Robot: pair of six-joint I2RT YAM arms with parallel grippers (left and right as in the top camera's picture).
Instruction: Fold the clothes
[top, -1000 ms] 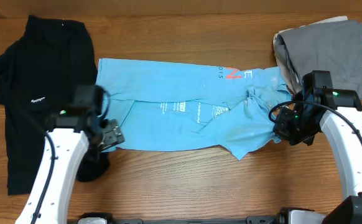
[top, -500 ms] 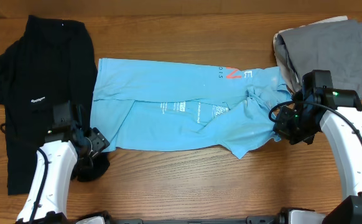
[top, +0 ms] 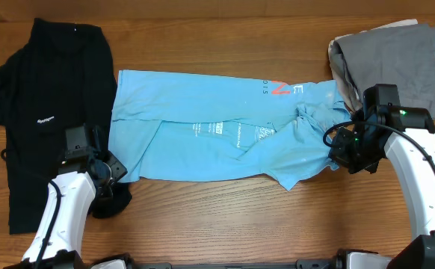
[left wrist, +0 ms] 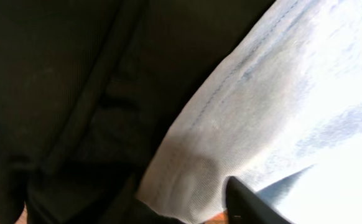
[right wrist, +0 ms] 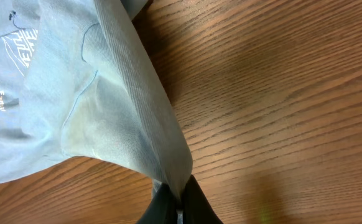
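Observation:
I will next lift my right gripper, move it outward and lower it onto the shirt's corner near the grey garment to release, as the held end is bunched.
A light blue shirt (top: 225,134) lies spread across the middle of the table, bunched at its right end. My left gripper (top: 113,170) is at the shirt's lower left corner (left wrist: 193,168), where it meets the black garment (top: 38,112). One dark finger (left wrist: 250,204) shows beside that corner, and the jaws look open around it. My right gripper (top: 335,158) is shut on the shirt's right edge (right wrist: 162,155), and the cloth rises in a fold from its fingertips (right wrist: 178,208).
A grey garment (top: 389,56) lies at the back right, close behind my right arm. The black garment covers the left side of the table. Bare wood (top: 225,217) runs along the front edge.
My left arm has drawn back to the left, off the shirt to its lower left corner. The right arm and its hold have not moved.

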